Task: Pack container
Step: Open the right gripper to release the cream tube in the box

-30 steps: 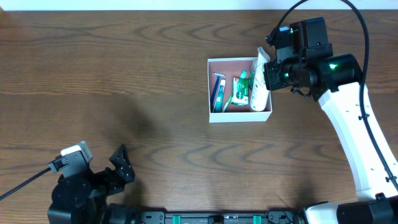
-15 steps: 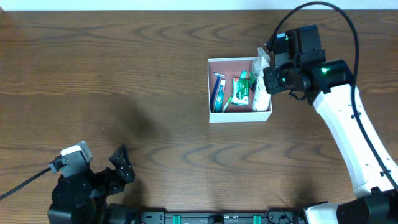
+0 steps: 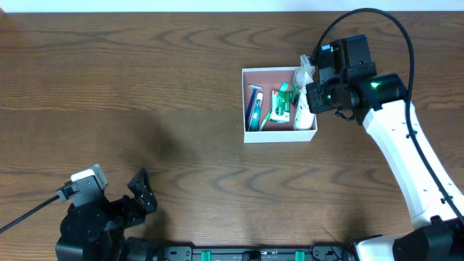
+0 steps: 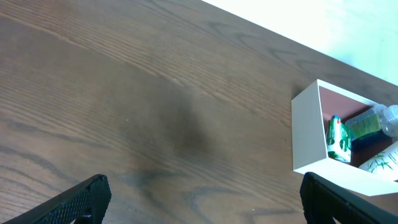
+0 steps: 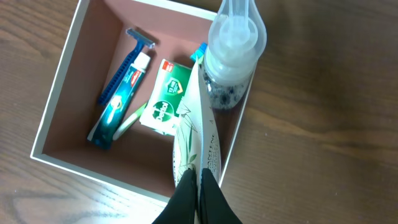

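Observation:
The tube's body is already inside the container's sides, so next my right gripper will move a little back toward its base and open its fingers to release the tube's flat end.
The container (image 3: pixel 245 116) is a square white box with a pink-brown floor, right of the table's middle; it also shows in the right wrist view (image 5: pixel 59 115) and the left wrist view (image 4: pixel 306 137). Inside lie a blue razor (image 5: pixel 124 62), a blue toothpaste tube (image 5: pixel 118 102) and a green box (image 5: pixel 166 96). My right gripper (image 5: pixel 200 177) is shut on the flat end of a white tube with green leaf print (image 5: pixel 198 134), holding it over the box's right side, cap end (image 5: pixel 233 40) far. My left gripper (image 4: pixel 199 199) is open and empty at the table's front left.
The brown wooden table (image 3: pixel 145 87) spreads wide to the left of the container. The left arm's base (image 3: pixel 94 217) sits at the front left edge. The right arm (image 3: pixel 406 152) reaches in from the front right.
My right gripper has moved slightly left and down with the white tube, bringing it lower along the container's right wall. The left arm has not moved.

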{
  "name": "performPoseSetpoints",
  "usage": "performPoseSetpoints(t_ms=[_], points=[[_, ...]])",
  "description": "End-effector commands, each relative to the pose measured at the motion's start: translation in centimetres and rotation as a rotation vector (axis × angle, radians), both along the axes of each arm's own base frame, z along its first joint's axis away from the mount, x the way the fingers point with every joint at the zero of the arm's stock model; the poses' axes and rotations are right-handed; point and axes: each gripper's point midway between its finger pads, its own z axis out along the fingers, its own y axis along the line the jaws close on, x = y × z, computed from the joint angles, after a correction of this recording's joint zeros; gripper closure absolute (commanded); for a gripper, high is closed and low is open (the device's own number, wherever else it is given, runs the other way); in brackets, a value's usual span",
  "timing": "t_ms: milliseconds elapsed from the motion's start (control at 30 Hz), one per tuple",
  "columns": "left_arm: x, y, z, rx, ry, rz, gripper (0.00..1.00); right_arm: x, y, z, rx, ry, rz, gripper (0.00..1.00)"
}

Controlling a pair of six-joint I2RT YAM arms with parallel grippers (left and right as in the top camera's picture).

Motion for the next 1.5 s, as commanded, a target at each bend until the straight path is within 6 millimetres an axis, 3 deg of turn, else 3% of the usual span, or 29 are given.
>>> performPoseSetpoints(t_ms=[0, 533, 633, 733, 1000, 1133, 1200, 1267, 1367, 1467], points=[[0.0, 0.3, 0.1, 0.016, -0.005, 0.012, 0.02, -0.8, -0.1, -0.4, -0.007, 0.033, -0.016, 0.99], [0.0, 0.3, 0.1, 0.016, -0.005, 0.012, 0.02, -4.3, -0.5, -1.7, 0.009, 0.198, -0.080, 0.95], [0.0, 0.3, 0.1, 0.016, -0.005, 0.012, 0.02, -4.5, -0.4, -1.7, 0.017, 0.206, -0.075, 0.89], [0.0, 0.3, 0.1, 0.016, -0.005, 0.012, 0.02, -4.4, -0.4, -1.7, 0.018, 0.203, -0.075, 0.71], [0.0, 0.3, 0.1, 0.016, -0.005, 0.012, 0.02, -4.0, -0.3, -1.0, 0.023, 0.183, -0.075, 0.61], [0.0, 0.3, 0.1, 0.016, -0.005, 0.012, 0.02, -3.2, -0.2, 1.1, 0.027, 0.139, -0.077, 0.49], [0.0, 0.3, 0.1, 0.016, -0.005, 0.012, 0.02, -2.9, -0.6, 2.9, 0.014, 0.108, -0.089, 0.35], [0.0, 0.3, 0.1, 0.016, -0.005, 0.012, 0.02, -2.6, -1.0, 5.2, 0.002, 0.068, -0.101, 0.18], [0.0, 0.3, 0.1, 0.016, -0.005, 0.012, 0.02, -2.6, -1.7, 9.2, -0.008, -0.014, -0.120, 0.03], [0.0, 0.3, 0.1, 0.016, -0.005, 0.012, 0.02, -3.1, -2.9, 13.5, -0.023, -0.121, -0.152, 0.01]])
